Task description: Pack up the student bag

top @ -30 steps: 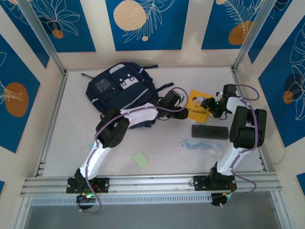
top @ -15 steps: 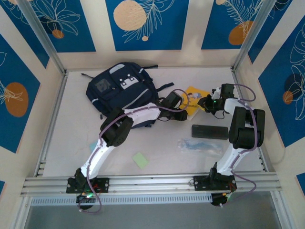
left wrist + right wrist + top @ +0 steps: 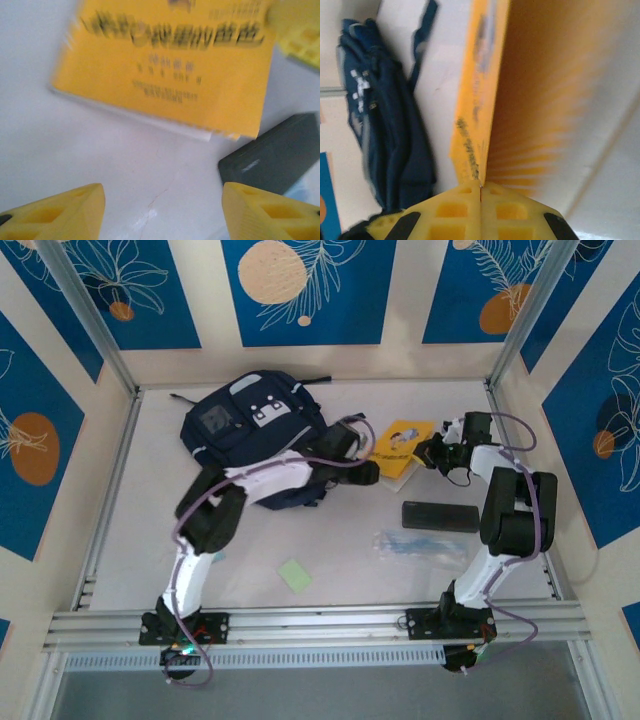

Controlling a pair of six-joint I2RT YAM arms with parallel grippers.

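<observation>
Next, my right gripper carries the pinched cover toward the bag, and the book (image 3: 398, 448) will slip out of the still closed fingers onto the bare tabletop beside the bag, since only the fingertips hold the cover by its edge.
The student bag (image 3: 250, 425), navy blue with grey patches, lies at the back left of the table; it is also in the right wrist view (image 3: 385, 125). A yellow book (image 3: 398, 448) lies tilted just right of it. My right gripper (image 3: 428, 453) is shut on the book's right edge, and its fingertips (image 3: 480, 192) pinch the cover (image 3: 520, 90). My left gripper (image 3: 367, 472) hovers open beside the bag's lower right corner, left of the book. Its yellow fingers (image 3: 55, 212) are wide apart over bare table with nothing between them, the book (image 3: 165, 65) lying ahead.
A dark rectangular case (image 3: 440, 515) lies in front of the book, also at the right of the left wrist view (image 3: 272, 155). A clear plastic packet (image 3: 410, 543) sits nearer the front, and a green sticky note (image 3: 295, 574) near the front middle. Walls enclose the table.
My right gripper has shut on the book's edge and drawn it slightly back and left, tilting it. My left arm has swung back to the left, and its jaws have widened a little.
</observation>
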